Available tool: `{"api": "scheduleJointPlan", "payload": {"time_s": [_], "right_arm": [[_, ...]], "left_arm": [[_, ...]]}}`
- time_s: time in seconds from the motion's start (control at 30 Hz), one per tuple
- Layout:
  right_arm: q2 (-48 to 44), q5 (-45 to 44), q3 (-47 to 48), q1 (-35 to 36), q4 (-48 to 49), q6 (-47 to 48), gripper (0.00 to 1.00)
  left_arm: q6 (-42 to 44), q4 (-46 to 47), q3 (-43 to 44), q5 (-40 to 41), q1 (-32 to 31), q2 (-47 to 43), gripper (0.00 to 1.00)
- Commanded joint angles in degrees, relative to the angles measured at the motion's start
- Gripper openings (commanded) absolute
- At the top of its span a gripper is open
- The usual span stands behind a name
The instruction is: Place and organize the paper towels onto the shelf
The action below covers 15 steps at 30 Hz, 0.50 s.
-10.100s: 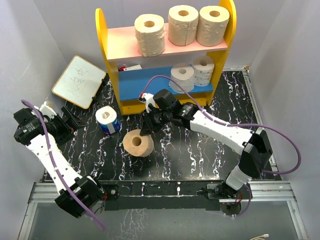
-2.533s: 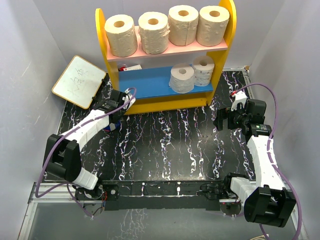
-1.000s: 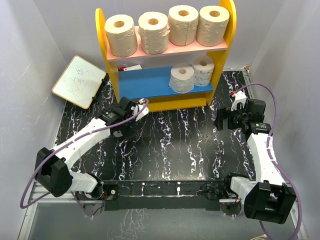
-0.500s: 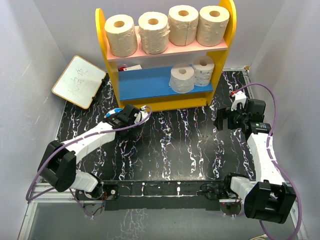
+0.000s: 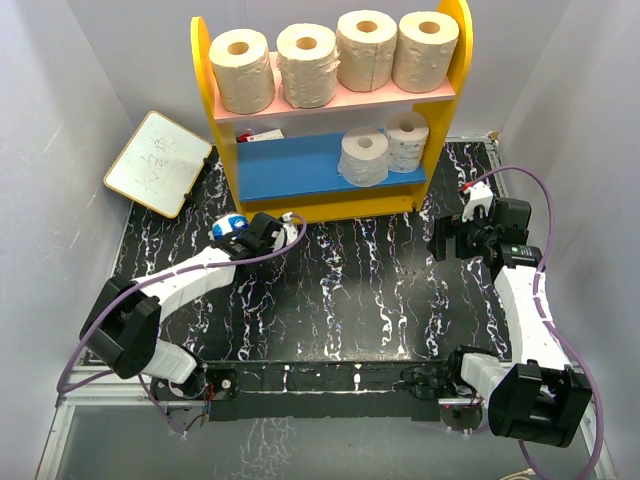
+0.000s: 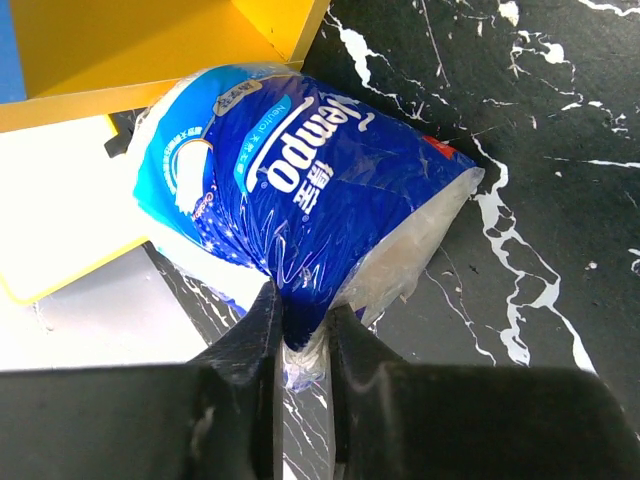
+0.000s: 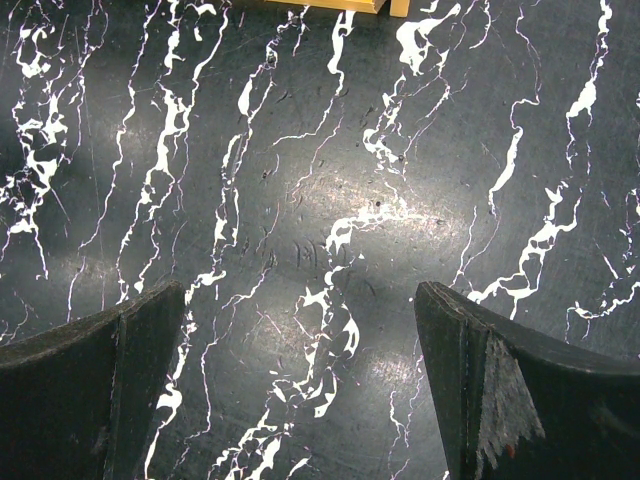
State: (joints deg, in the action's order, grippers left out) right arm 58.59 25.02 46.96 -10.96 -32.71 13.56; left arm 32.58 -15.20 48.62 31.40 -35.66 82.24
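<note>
My left gripper lifts the blue-wrapped roll up and outward onto the blue lower board next and releases it on the empty part beside the white rolls.
The blue-wrapped paper towel roll [image 5: 228,225] [image 6: 300,180] is held up off the black marbled table by my left gripper, just left of the shelf's [image 5: 205,70] front foot. My left gripper [image 5: 243,236] [image 6: 300,335] is shut on a pinched fold of its wrapper at the near end. Several tan rolls [image 5: 306,65] stand in a row on the pink upper board. Two white rolls [image 5: 364,157] stand at the right of the blue lower board. My right gripper [image 5: 437,245] [image 7: 300,330] hangs open over bare table at the right, holding nothing.
A whiteboard [image 5: 157,163] with a yellow frame lies at the back left, close behind the wrapped roll. A small red-and-white item [image 5: 258,134] sits at the left of the lower board. The grey walls stand close on both sides.
My left gripper has slid up to the wrapped roll and closed on its wrapper. The right arm has moved to the right and its gripper has opened.
</note>
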Motion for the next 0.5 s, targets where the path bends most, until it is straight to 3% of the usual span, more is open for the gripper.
{"api": "scheduleJointPlan", "payload": {"time_s": [0.0,0.13,0.3,0.47], "right_arm": [[-0.32,-0.34,-0.11,-0.29,3.21,0.43,0.98],[-0.4,-0.39,-0.11,-0.29,3.28,0.41,0.98],[-0.17,-0.42,-0.11,-0.29,3.28,0.41,0.98],[0.11,-0.64,-0.03,-0.33,3.44,0.32,0.98]], "left_arm": [[-2.52,-3.21,-0.56,-3.46,-0.02,2.0,0.0],[-4.95,-11.98,4.87,-8.56,-0.07,1.24,0.0],[-8.59,-25.52,18.62,-18.94,-0.08,-1.98,0.0],[-23.31,-29.69,30.83,-26.18,-0.02,-4.96,0.0]]}}
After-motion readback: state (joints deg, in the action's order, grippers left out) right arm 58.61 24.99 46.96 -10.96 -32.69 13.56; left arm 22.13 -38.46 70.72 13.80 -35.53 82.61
